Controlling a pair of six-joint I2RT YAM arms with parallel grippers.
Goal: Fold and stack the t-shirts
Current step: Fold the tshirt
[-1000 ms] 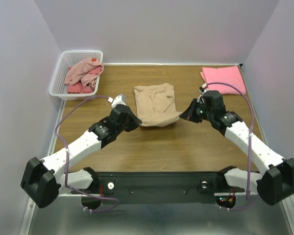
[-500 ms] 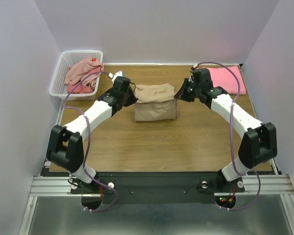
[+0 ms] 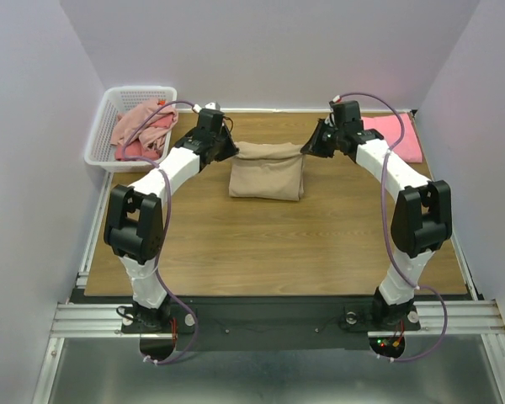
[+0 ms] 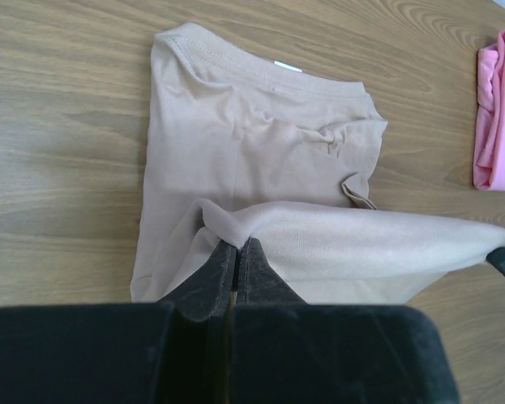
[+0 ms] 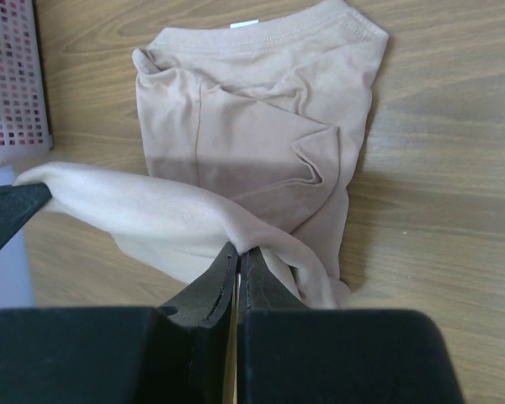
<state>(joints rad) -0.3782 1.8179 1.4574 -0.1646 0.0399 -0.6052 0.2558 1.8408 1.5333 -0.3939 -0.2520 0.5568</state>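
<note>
My left gripper needs to move outward and down to bring the pinched corner onto the beige t-shirt's collar (image 4: 185,44) and let go of it there. That end of the t-shirt is still uncovered beyond the lifted edge.
The beige t-shirt (image 3: 267,172) lies partly folded at the table's far middle, its far edge lifted taut between both grippers. My left gripper (image 3: 233,151) is shut on that edge's left corner, and the left wrist view shows cloth pinched at its tips (image 4: 233,244). My right gripper (image 3: 307,150) is shut on the right corner (image 5: 238,250). The rest of the beige t-shirt (image 4: 252,160) (image 5: 252,126) lies flat on the wood below. A folded salmon-pink t-shirt (image 3: 394,135) lies at the far right corner. Dusty-pink and red t-shirts (image 3: 143,128) are heaped in the basket.
A white lattice basket (image 3: 108,119) stands at the far left, partly off the table; its wall (image 5: 13,76) shows in the right wrist view. White walls close in the left, back and right sides. Bare wood (image 3: 278,244) stretches toward the arm bases.
Both grippers carried the beige t-shirt's near edge up and over to the far side, folding it in half. Both arms now reach far across the table.
</note>
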